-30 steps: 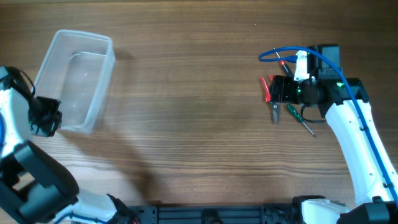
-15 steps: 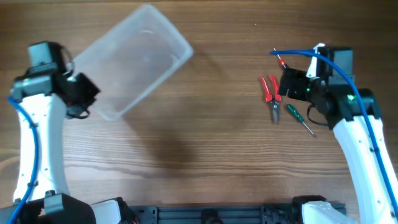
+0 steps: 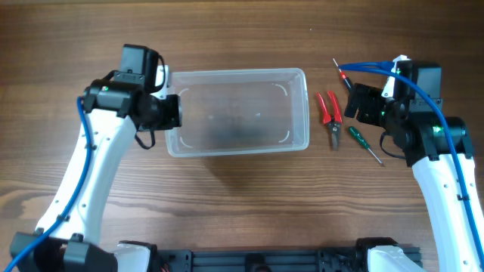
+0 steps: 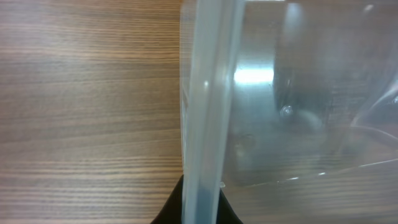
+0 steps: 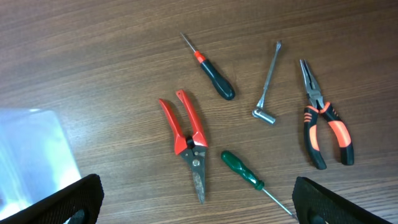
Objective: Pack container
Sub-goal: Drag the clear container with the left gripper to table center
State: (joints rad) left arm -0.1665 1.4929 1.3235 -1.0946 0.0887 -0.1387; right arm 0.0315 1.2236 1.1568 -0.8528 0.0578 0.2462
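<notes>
Next, my left gripper will lower the container's gripped end (image 3: 173, 128) (image 4: 211, 106) onto the table, then release it, because that end of the container is still held up above the table.
The clear plastic container (image 3: 236, 73) lies lengthwise at the table's middle. My left gripper (image 3: 171, 112) is shut on its left end wall; in the left wrist view the wall (image 4: 202, 112) runs up between the black fingers of the gripper (image 4: 200, 208). My right gripper (image 3: 354, 102) is wide open and empty, hovering over the hand tools right of the container. In the right wrist view the gripper (image 5: 199, 208) is above red snips (image 5: 186, 140) and a green screwdriver (image 5: 245, 171). The container's corner (image 5: 31, 162) shows at the left.
Also by the right gripper lie a black-and-red screwdriver (image 5: 214, 74), a thin socket wrench (image 5: 267, 81) and orange-black pliers (image 5: 323, 127). Red snips (image 3: 329, 113) and the green screwdriver (image 3: 364, 145) lie just right of the container. A blue cable (image 3: 363, 66) loops over the right arm.
The left arm has carried the container from the far left to the table's middle and turned it lengthwise. The right gripper has risen higher over the tools.
</notes>
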